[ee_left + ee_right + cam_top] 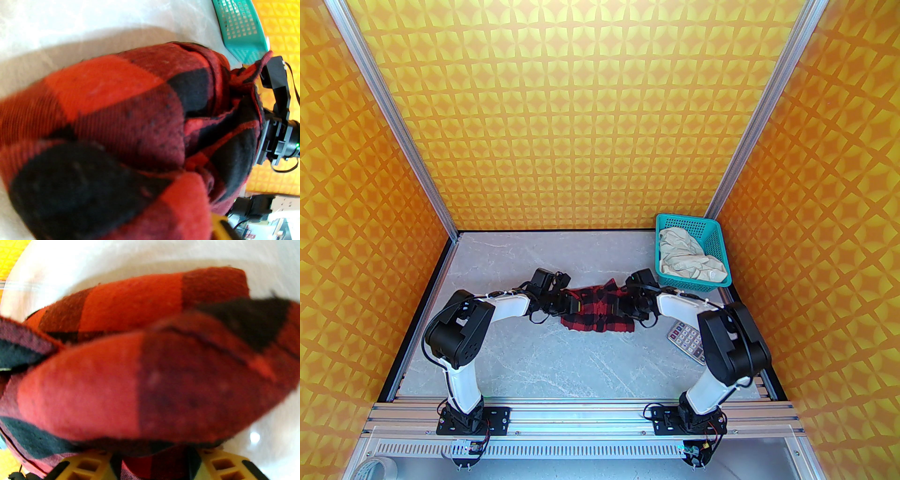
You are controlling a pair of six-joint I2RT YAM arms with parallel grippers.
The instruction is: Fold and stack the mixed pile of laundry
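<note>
My left gripper needs to bring the shirt (595, 318) outward to release it on the far corner of the table opposite the basket, because that corner lies empty outward of the gripper.
The red-and-black check shirt (595, 318) lies bunched at the middle of the table, between my two grippers. At its left end sits my left gripper (574, 307), shut on the shirt. In the left wrist view the cloth (117, 105) drapes over the fingers, and one yellow fingertip (219, 221) peeks out below. My right gripper (615, 309) is open at the shirt's right end. The right wrist view has the shirt (140, 380) loose between the right gripper's parted fingers (154, 462). The cream garment (689, 258) lies crumpled in the basket.
The teal perforated basket (675, 219) stands at the back right corner, its wall (241, 30) also in the left wrist view. A grey calculator (685, 338) lies right of the shirt beside the right arm. Bare marble table (534, 361) stretches in front of the shirt.
</note>
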